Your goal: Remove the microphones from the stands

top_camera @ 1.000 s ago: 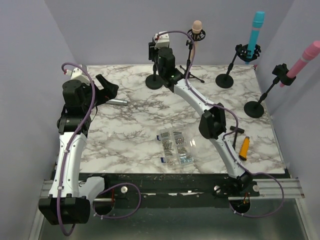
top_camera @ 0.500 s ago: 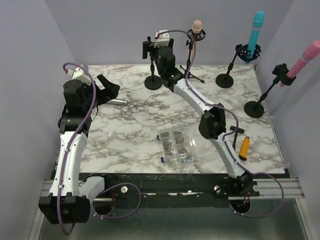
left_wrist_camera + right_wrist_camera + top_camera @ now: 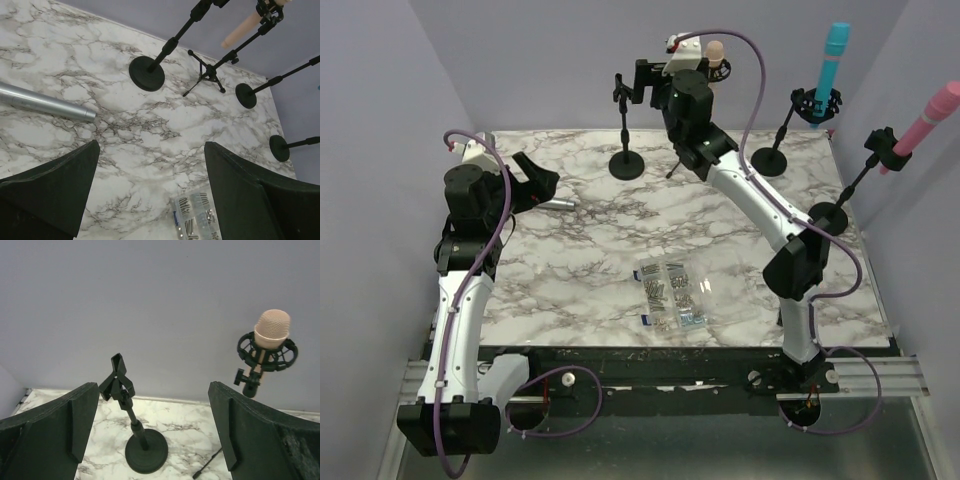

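I should lower my right gripper and move it right in its wrist view, onto the pole below the shock mount [image 3: 251, 389], because the beige microphone [image 3: 271, 330] is there.
A silver microphone [image 3: 557, 203] lies flat on the marble table [image 3: 590, 260], just right of my left gripper [image 3: 535, 178]. It also shows in the left wrist view as the silver microphone [image 3: 45, 102]. My left gripper [image 3: 150, 165] is open and holds nothing. A black stand [image 3: 625, 130] with an empty clip [image 3: 117, 384] rises at the back. My right gripper [image 3: 642, 85] hovers high beside that clip, open and empty; my right gripper [image 3: 152, 390] frames the stand between its fingers. A beige microphone [image 3: 271, 330] sits in a shock mount on a tripod stand to the right.
A cyan microphone [image 3: 832, 60] and a pink microphone [image 3: 930, 118] stand on round-based stands at the back right. A clear plastic box of screws [image 3: 670, 295] lies near the table's middle front. Purple walls close in on the back and both sides.
My right gripper has opened wide and risen up and to the right, away from the empty stand's clip, with its arm bending more at the elbow. The left arm has not moved.
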